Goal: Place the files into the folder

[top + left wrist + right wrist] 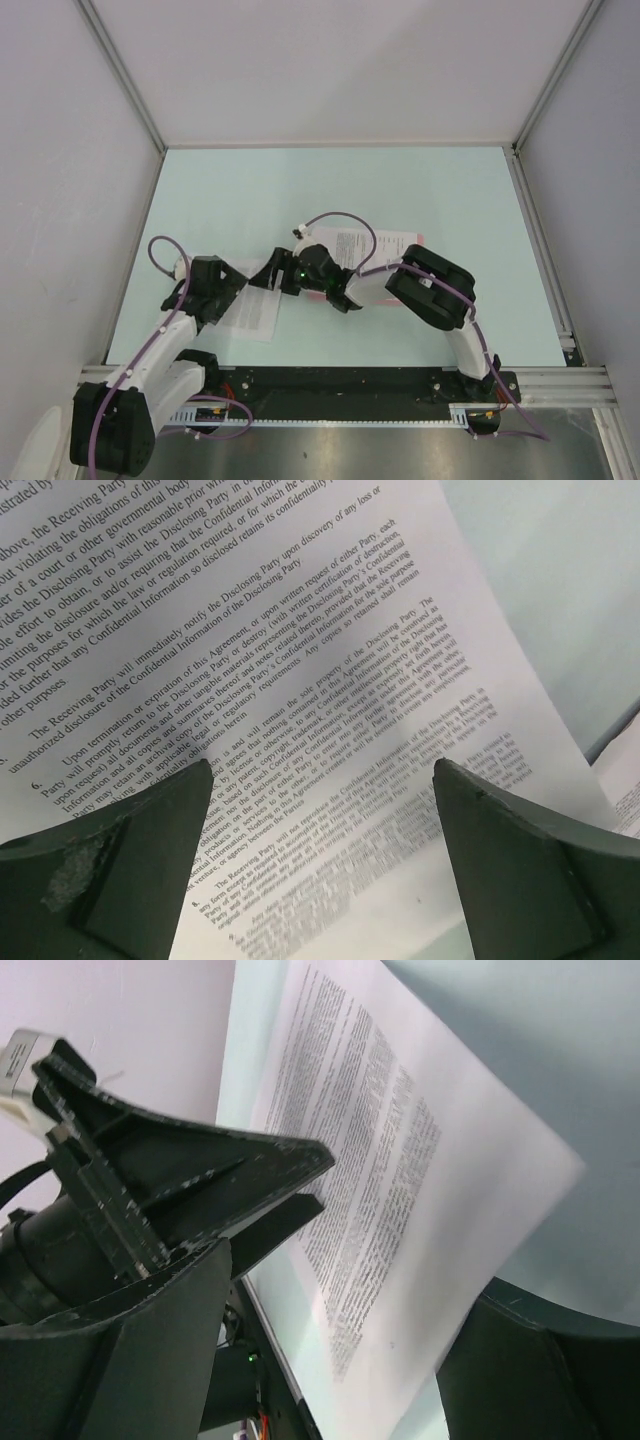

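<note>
The robot's right gripper next needs to move slightly toward the pink folder (pixel 417 240), then close on the raised edge of the white file between its open fingers.
One white file (pixel 255 313) with dense black text lies on the pale green table at the front left. It fills the left wrist view (pixel 300 680) and shows in the right wrist view (pixel 400 1180). My left gripper (pixel 262 273) hovers open over it, fingers (pixel 150 860) apart, nothing between them. My right gripper (pixel 287 268) is open too, just right of the left one, its fingers (pixel 180 1360) straddling the sheet's edge. Another file (pixel 365 245) lies on the pink folder (pixel 417 240), mostly hidden under my right arm. Its clip is not visible.
The two grippers nearly touch; the left gripper (pixel 150 1170) fills the left of the right wrist view. White enclosure walls (pixel 60 200) stand left, right and behind. A black rail (pixel 340 385) runs along the table's near edge. A second sheet's corner (pixel 625 795) shows at right.
</note>
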{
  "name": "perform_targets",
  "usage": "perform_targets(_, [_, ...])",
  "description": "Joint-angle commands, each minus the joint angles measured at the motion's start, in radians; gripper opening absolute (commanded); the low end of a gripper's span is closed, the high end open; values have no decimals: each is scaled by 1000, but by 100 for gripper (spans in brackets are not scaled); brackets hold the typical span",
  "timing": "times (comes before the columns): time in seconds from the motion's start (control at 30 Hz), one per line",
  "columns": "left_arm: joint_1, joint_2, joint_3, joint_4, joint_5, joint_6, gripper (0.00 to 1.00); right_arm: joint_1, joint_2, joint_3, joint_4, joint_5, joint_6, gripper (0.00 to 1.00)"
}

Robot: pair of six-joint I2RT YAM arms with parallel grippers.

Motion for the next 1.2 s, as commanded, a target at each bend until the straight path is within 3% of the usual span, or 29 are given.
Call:
perform_targets(0.0, [9, -8, -15, -59, 27, 29, 100, -36, 36, 4, 91, -31, 13, 78])
perform_targets(0.2, [9, -10, -6, -61, 20, 50, 100, -24, 13, 2, -16, -57, -81, 74])
perform_targets(0.3, [9, -8, 23, -61, 14, 87, 99, 8, -33, -10, -102, 1, -148, 66])
perform_targets(0.37, [9, -10, 45, -59, 15, 121, 100, 9, -38, -10, -102, 1, -184, 50])
perform_targets(0.4, [9, -17, 74, -61, 18, 166, 99, 8, -38, -9, -91, -15, -188, 39])
perform_targets(0.43, [9, -25, 92, -71, 20, 190, 100, 0, -39, -9, -97, -17, -194, 20])
perform_targets(0.5, [9, -59, 142, -78, 21, 261, 100, -21, -61, -9, -126, -40, -217, 0])
perform_targets(0.63, [8, -105, 230, -90, 67, 363, 100, -73, -189, -3, -356, -68, -326, 0])
perform_targets(0.7, [6, -108, 280, -85, 112, 411, 100, -162, -275, 4, -571, -174, -426, 0])
perform_targets(0.77, [2, -91, 307, -35, 226, 461, 100, -229, -332, 4, -824, -187, -578, 0])
perform_targets(0.87, [-43, -16, 347, 14, 313, 501, 100, -358, -420, 4, -1057, -181, -743, 0])
perform_targets(1.0, [-148, 99, 386, 76, 356, 509, 100, -523, -461, 2, -1220, -203, -1024, 0])
perform_targets(1.17, [-256, 225, 436, 149, 354, 478, 100, -664, -489, -3, -1228, -253, -1139, 0])
